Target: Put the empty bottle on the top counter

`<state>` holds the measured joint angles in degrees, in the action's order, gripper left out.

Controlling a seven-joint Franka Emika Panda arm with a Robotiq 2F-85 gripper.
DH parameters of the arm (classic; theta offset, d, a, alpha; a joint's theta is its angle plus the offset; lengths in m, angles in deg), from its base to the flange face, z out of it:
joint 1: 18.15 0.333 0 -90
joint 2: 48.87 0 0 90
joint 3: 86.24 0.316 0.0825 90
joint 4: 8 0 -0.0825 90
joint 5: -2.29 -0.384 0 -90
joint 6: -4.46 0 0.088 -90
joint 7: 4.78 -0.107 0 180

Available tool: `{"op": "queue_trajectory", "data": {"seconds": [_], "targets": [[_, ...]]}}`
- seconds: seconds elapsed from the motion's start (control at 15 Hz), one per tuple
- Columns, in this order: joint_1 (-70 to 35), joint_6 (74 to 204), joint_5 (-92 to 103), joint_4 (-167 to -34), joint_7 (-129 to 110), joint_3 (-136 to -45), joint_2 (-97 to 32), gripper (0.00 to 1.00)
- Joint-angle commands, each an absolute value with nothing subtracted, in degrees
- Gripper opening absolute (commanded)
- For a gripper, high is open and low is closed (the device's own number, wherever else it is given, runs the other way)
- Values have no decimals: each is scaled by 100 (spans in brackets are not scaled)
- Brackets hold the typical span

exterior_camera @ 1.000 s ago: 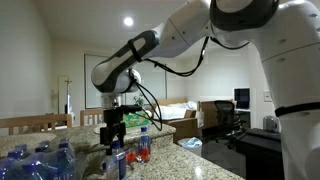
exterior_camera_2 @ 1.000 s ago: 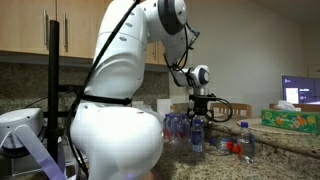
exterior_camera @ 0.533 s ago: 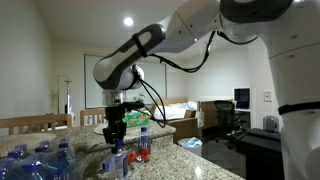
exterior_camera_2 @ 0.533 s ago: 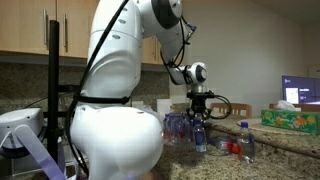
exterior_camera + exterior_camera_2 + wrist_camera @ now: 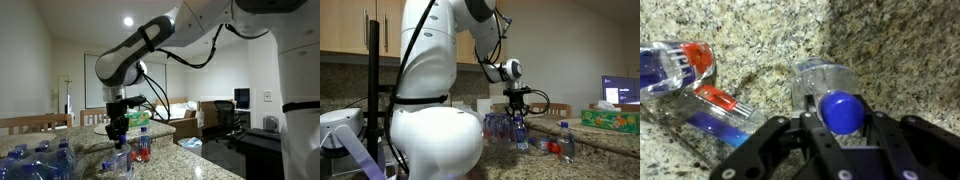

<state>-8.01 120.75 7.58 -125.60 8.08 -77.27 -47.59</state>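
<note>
My gripper raises the empty bottle (image 5: 122, 160) next, carries it outward and sets it on the raised granite level (image 5: 91, 139) to release it, since that surface stands higher.
The empty bottle (image 5: 825, 85) is clear plastic with a blue cap. In the wrist view it is held just above the speckled granite, straight under the camera. My gripper (image 5: 843, 120) is shut on its neck, one black finger on each side of the cap. In both exterior views the gripper (image 5: 118, 130) (image 5: 518, 110) points straight down with the bottle (image 5: 122, 160) (image 5: 519, 132) below it. A step in the granite (image 5: 830, 35) runs past the bottle. The raised tier that holds the tissue box is the top counter.
A bottle with a red label (image 5: 143, 148) stands close beside the gripper. A wrapped pack of blue-capped bottles (image 5: 40, 160) (image 5: 495, 125) sits behind. Another small bottle (image 5: 565, 140) and a tissue box (image 5: 610, 120) stand along the counter. A bottle with red and blue markings (image 5: 675, 65) lies to the left.
The jaws have gone from open to shut on the bottle's neck. The arm has moved up, and the bottle moves along with the gripper.
</note>
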Motion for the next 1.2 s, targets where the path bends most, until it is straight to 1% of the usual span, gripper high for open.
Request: {"op": "queue_trajectory", "data": {"seconds": [0.0,0.2,0.47,0.6,0.87,1.13], "targets": [[-870,12361,824,-12441,710,-7747,-4865,15],[-876,11850,790,-11727,747,-7769,-4587,15],[-759,10937,1135,-10387,474,-7717,-3982,15],[-697,11019,1565,-9768,216,-7742,-3641,15],[-650,11357,1652,-8770,-19,-7821,-2940,15],[-685,11090,1291,-7450,-69,-7900,-2117,15]]}}
